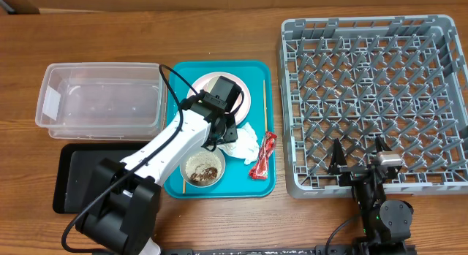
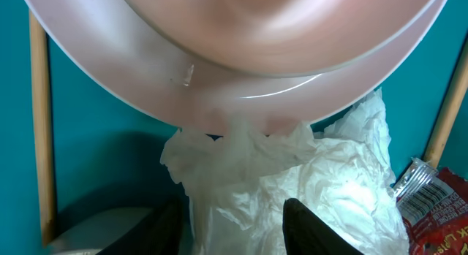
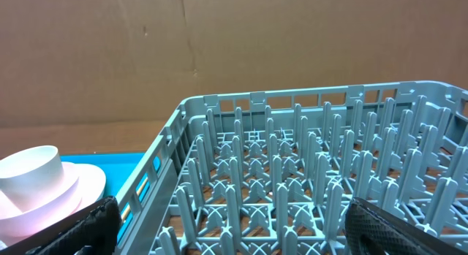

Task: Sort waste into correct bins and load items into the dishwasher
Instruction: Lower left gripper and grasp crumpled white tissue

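Note:
The napkin's part nearest the bowl is still below the open fingers of my left gripper, so my left gripper needs to move down onto the paper beside the plate rim next and close.
The crumpled white napkin (image 1: 245, 142) lies on the teal tray, below the round pink plate (image 1: 252, 94). My left gripper (image 1: 221, 132) hangs low over the napkin's left part (image 2: 292, 182); its open fingers (image 2: 238, 229) straddle the paper just below the plate rim (image 2: 256, 43). The red wrapper (image 1: 262, 156) (image 2: 439, 218) lies right of the napkin. A grey-green bowl (image 1: 202, 169) holds rice and brown scraps. One chopstick (image 1: 265, 101) lies at the tray's right, another (image 2: 40, 123) at the left. My right gripper (image 1: 358, 164) (image 3: 234, 237) is open and empty at the grey rack's (image 1: 373, 101) front edge.
The clear tub (image 1: 102, 98) stands left of the teal tray (image 1: 175, 94), with the black tray (image 1: 77, 174) in front of it. In the right wrist view a white cup (image 3: 29, 171) sits on pink dishware (image 3: 77, 189) beyond the rack wall (image 3: 168, 153).

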`<state>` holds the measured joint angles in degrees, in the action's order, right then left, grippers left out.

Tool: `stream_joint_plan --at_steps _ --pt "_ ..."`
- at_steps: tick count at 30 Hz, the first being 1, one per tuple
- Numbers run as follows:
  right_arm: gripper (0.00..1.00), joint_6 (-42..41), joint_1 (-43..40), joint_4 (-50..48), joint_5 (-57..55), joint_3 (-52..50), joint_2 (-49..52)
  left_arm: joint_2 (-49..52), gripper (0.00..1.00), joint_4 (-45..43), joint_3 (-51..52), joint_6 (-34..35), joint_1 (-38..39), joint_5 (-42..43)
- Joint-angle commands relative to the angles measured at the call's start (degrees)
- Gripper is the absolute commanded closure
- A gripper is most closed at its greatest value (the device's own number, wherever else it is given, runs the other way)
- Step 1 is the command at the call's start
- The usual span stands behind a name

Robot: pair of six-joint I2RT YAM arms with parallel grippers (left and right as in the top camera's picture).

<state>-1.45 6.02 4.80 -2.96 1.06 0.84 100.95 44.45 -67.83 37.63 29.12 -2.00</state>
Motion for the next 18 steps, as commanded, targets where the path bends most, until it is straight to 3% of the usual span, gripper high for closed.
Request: stream_joint_plan --at_steps 1,11,13,16,18 --pt "0.00 0.1 -0.1 -0.2 0.0 -0.6 -0.6 0.2 0.53 -0.2 0.2 1.1 0.7 -0.1" --pt "0.00 0.1 -0.1 -0.2 0.0 -0.6 -0.6 5.5 0.53 -1.7 0.2 1.2 0.9 0.2" --pt "0.00 0.1 -0.1 -0.2 0.0 -0.6 -0.6 5.9 0.48 -1.7 0.2 1.2 0.9 0.3" --pt "0.00 0.1 -0.1 -0.2 0.0 -0.6 -0.6 5.9 0.58 -1.7 0.2 1.2 0.9 0.4" --pt "0.00 0.1 -0.1 -0.2 0.0 -0.6 -0.6 5.9 0.74 -1.7 0.2 1.2 0.9 0.5"
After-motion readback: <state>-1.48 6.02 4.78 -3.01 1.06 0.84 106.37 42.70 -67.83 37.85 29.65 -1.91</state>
